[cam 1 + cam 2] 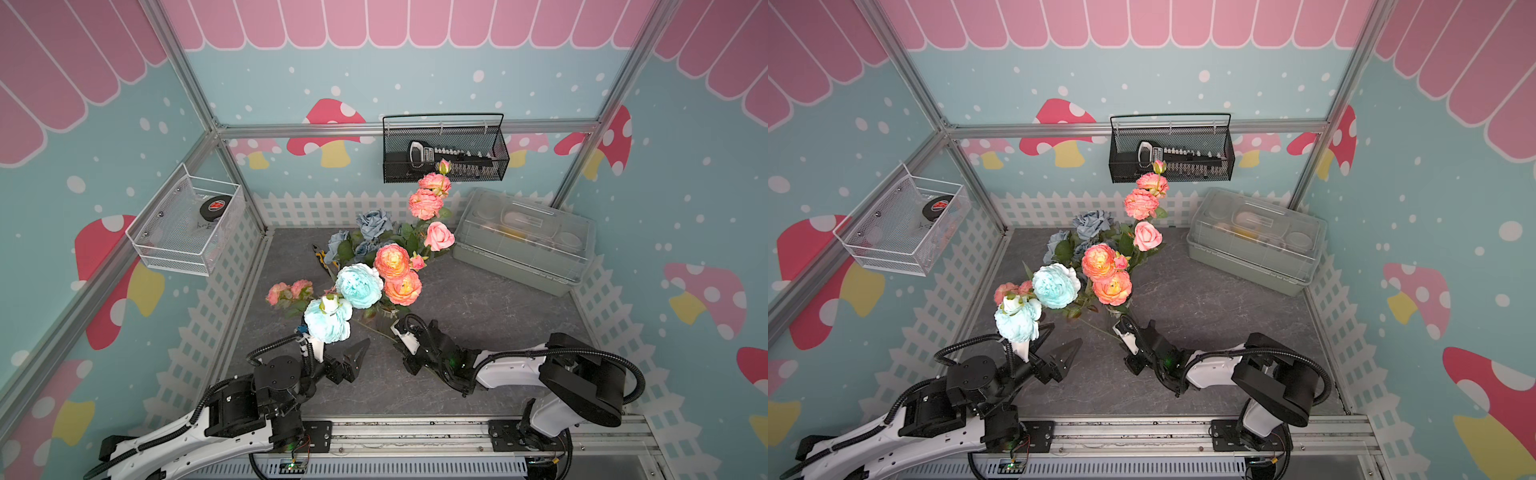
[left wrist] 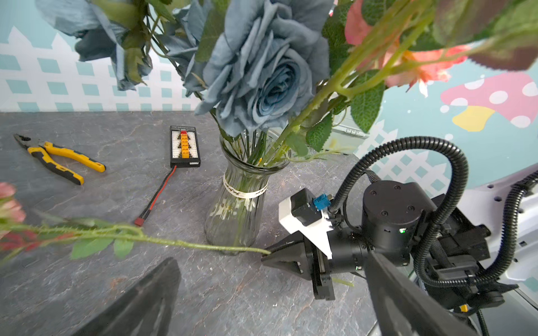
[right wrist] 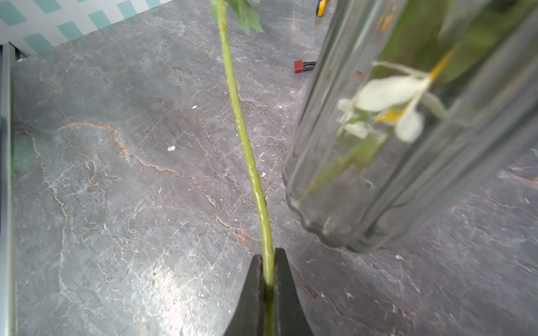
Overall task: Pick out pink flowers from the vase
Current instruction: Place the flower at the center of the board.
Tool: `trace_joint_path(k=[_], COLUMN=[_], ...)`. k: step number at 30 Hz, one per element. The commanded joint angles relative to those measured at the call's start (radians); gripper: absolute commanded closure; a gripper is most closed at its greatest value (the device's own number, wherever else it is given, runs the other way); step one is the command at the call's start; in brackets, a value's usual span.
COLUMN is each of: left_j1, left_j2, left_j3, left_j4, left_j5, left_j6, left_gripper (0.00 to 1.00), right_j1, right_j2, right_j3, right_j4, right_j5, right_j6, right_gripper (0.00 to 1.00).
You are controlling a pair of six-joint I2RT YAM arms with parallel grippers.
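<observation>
The tabletop beside the vase's base is bare below my right gripper, so it will lower the stem's end there next and release it.
The clear ribbed vase stands mid-table, largely hidden under blooms in both top views. Pink flowers rise from it beside aqua blooms and grey-blue roses. One pink spray lies low outside the vase, its blooms to the left and its green stem running past the vase's base. My right gripper is shut on that stem's end, close to the vase; its tips show in the left wrist view. My left gripper stands open and empty, near the front left.
Yellow-handled pliers and a black board with orange connectors lie behind the vase. A lidded grey-green box sits at the back right. A black wire basket and a white one hang on the walls.
</observation>
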Motion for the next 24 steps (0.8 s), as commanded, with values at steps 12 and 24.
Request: trace_joint_path(k=[12, 24], left_j1=[-0.029, -0.028], left_j2=[-0.113, 0.001], left_j3=[-0.23, -0.257], left_j4=[0.342, 0.533], left_j5=[-0.14, -0.13], left_j6=[0.241, 0.271], left_gripper=[0.01, 0.03], right_j1=[-0.001, 0.0], right_j2=[0.168, 0.154], right_j3=[0.049, 0.054], right_j4=[0.178, 0.138], right_j5=[-0.05, -0.016], right_j6=[-0.032, 0.006], right_gripper=[0.99, 0.67])
